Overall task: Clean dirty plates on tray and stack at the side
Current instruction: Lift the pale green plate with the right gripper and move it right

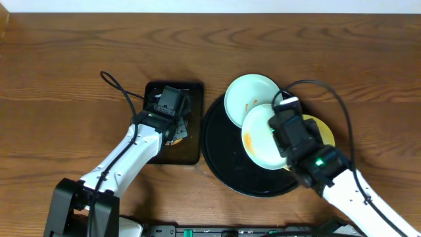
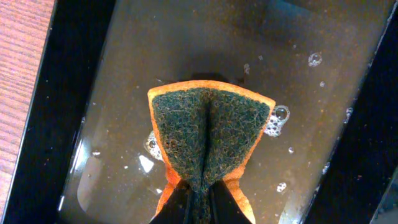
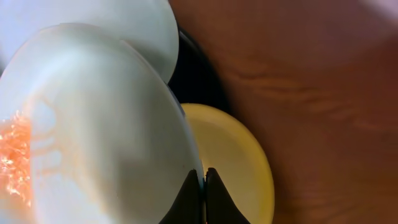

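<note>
My right gripper carries the held plate to its right in the overhead view next, toward the bare tabletop past the yellow plate. It then lowers and releases the held plate's rim.
My right gripper (image 1: pixel 284 129) (image 3: pixel 203 177) is shut on the rim of a pale blue-white plate (image 1: pixel 262 137) (image 3: pixel 93 130) with orange smears and holds it lifted over the round black tray (image 1: pixel 227 158). A second pale blue-white plate (image 1: pixel 251 95) (image 3: pixel 124 25) lies at the tray's far edge. A pale yellow plate (image 1: pixel 323 131) (image 3: pixel 233 162) lies under my right gripper. My left gripper (image 1: pixel 172 125) (image 2: pixel 199 193) is shut on an orange sponge (image 2: pixel 208 134) with a dark green scrub face, folded, over the rectangular black tray (image 1: pixel 191 153) (image 2: pixel 81 93).
The rectangular tray holds shallow soapy water (image 2: pixel 311 60) with bubbles. The wooden table (image 1: pixel 66 66) runs all round both trays. Cables arc over both arms.
</note>
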